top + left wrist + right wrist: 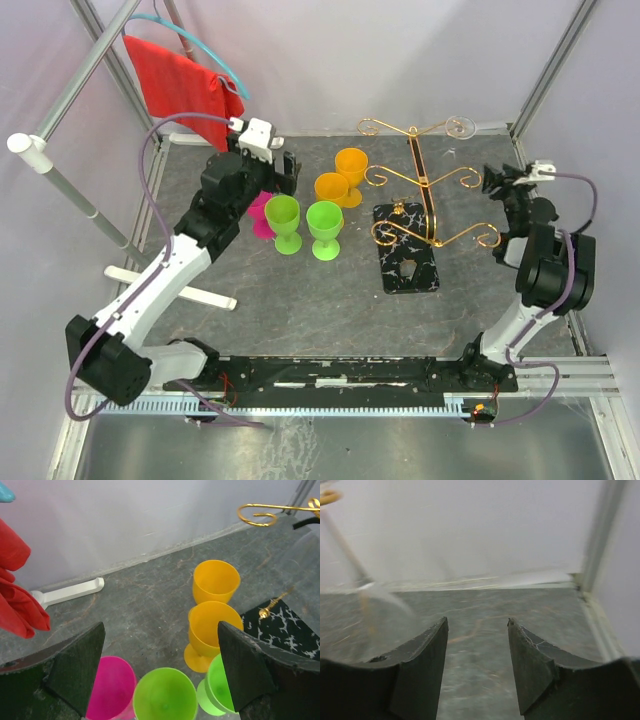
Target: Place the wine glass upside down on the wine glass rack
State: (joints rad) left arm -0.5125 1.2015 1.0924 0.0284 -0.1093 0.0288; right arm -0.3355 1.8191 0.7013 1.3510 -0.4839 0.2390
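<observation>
I will lower my left gripper next toward the rack (421,180) onto the far orange cup's rim, because that rim is below the gripper, to its right in the top view.
The gold wire wine glass rack (421,180) stands on its black white-veined base (405,262) right of centre. A clear wine glass (460,127) seems to hang foot-up from the rack's far right scroll arm. It shows blurred at the left of the right wrist view (380,597). My right gripper (492,180) is open and empty just right of the rack, with only floor between its fingers (477,622). My left gripper (285,168) is open and empty above the coloured cups (161,630). A rack scroll (257,515) shows at the top right of the left wrist view.
Two orange cups (340,180), two green cups (305,220) and a pink cup (262,212) stand upright left of the rack. A red cloth (185,80) hangs at the back left. A white bar (170,285) lies on the floor by the left arm. White walls enclose the back.
</observation>
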